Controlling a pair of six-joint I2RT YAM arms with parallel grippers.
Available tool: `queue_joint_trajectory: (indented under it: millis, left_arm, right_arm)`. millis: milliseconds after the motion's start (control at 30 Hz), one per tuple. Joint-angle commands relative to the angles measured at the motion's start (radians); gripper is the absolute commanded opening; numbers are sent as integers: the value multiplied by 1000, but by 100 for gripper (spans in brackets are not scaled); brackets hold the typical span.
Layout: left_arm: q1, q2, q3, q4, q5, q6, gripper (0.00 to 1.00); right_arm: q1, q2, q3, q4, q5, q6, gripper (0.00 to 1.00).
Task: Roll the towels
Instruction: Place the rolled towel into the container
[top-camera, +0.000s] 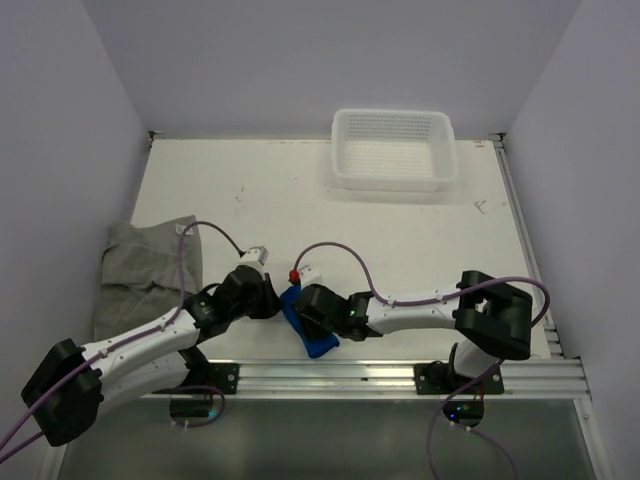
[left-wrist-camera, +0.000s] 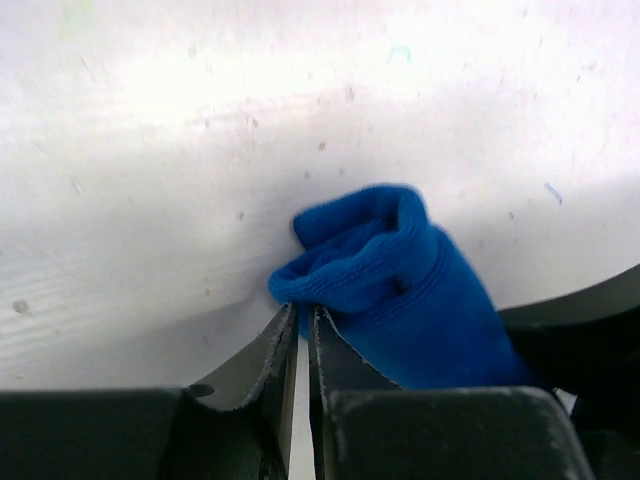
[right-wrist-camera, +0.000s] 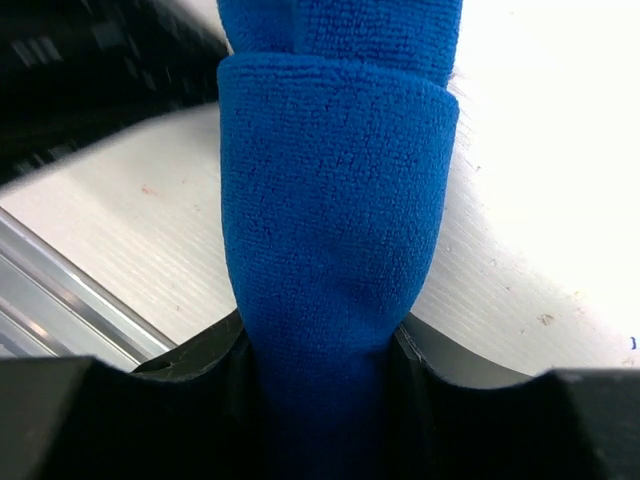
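The blue towel (top-camera: 320, 344) is rolled up into a bundle, so I need to move my right gripper up, outward, then down into the white perforated basket (top-camera: 407, 161) next and let go of the towel there.
The blue towel (top-camera: 320, 344) lies rolled into a tight bundle near the table's front edge, between my two grippers. My left gripper (left-wrist-camera: 303, 312) is shut, with its tips empty, just by the end of the blue towel (left-wrist-camera: 400, 280). My right gripper (right-wrist-camera: 318, 335) is closed around the roll's other end, and the blue towel (right-wrist-camera: 335, 200) fills the space between both fingers. From above, the left gripper (top-camera: 274, 297) and right gripper (top-camera: 306, 310) nearly meet over the roll. The grey towel (top-camera: 145, 270) lies crumpled and unrolled at the left edge.
A white perforated basket (top-camera: 392, 180) stands at the back right of the table. A metal rail (top-camera: 400, 375) runs along the front edge, close in front of the roll. White walls close in the table on the left, back and right.
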Motion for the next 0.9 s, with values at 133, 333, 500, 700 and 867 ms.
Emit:
queue_joint_trajectory:
  millis: [133,333,500,700,867]
  left_arm:
    - [7,54,346,-195,-253,168,15]
    - [57,134,559,-226,-319,313,17]
    - [129,183,701,-252,-347,402,17]
    - [165,202,782,-257,-376,505,19]
    - [165,194,706,-192,-402,548,25]
  right_arm:
    - [-17,16,40,-93,36,-7,1]
    - [-182,-38,123,-105,-78,-48,0]
    - [-355,-40,340,-203,-134,-131,0]
    - [-614,57,673,-292,-177,-174,0]
    - [-791,245,990,-355,-185,-167,0]
